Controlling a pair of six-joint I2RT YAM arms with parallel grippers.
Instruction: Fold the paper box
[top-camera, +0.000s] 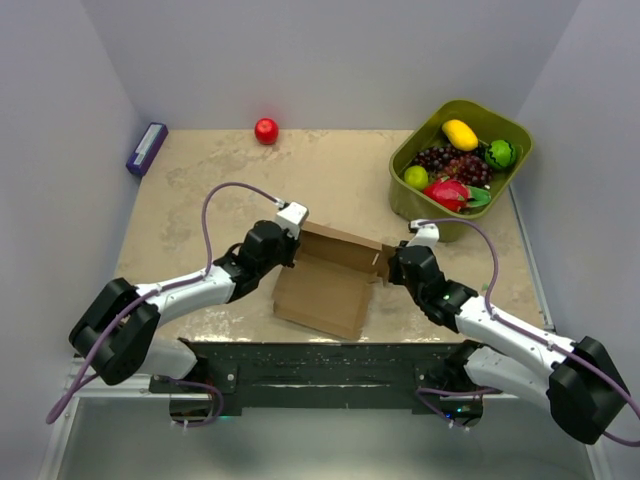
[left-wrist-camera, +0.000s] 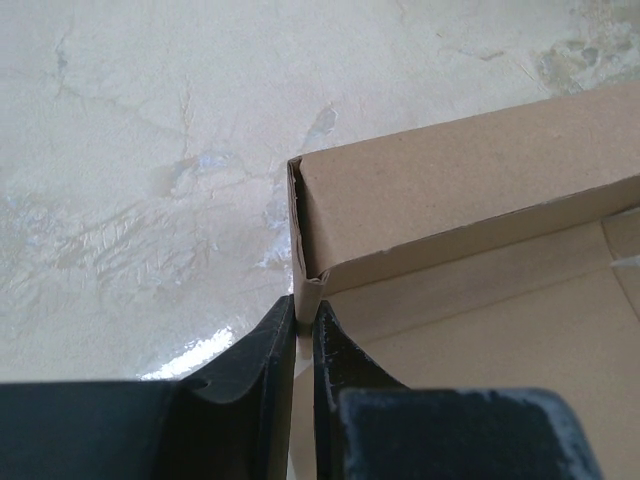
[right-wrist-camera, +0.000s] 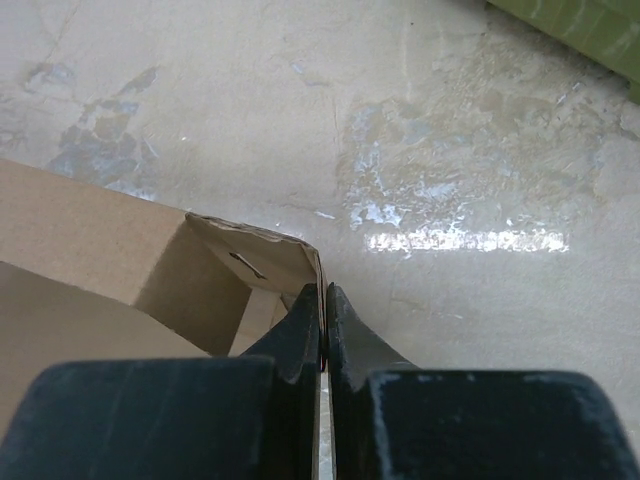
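The folded side's pinched end (top-camera: 302, 230) goes toward the left in the top view next and my left gripper releases it, as the box (top-camera: 325, 285) sits angled to the table's edge.
The paper box (top-camera: 325, 285) is plain brown cardboard, partly folded, near the table's front middle, with its far wall raised and a flat panel toward me. My left gripper (top-camera: 291, 250) is shut on the box's left end flap; in the left wrist view (left-wrist-camera: 305, 312) the flap edge sits pinched between the black fingers, beside the folded wall (left-wrist-camera: 450, 190). My right gripper (top-camera: 392, 262) is shut on the box's right end flap; in the right wrist view (right-wrist-camera: 325, 298) the thin cardboard edge (right-wrist-camera: 270, 250) is clamped between the fingers.
A green bin (top-camera: 412, 205) with several toy fruits stands at the back right, close to the right arm; its corner shows in the right wrist view (right-wrist-camera: 590, 30). A red apple (top-camera: 266, 131) lies at the back middle. A purple block (top-camera: 146, 148) lies at the back left.
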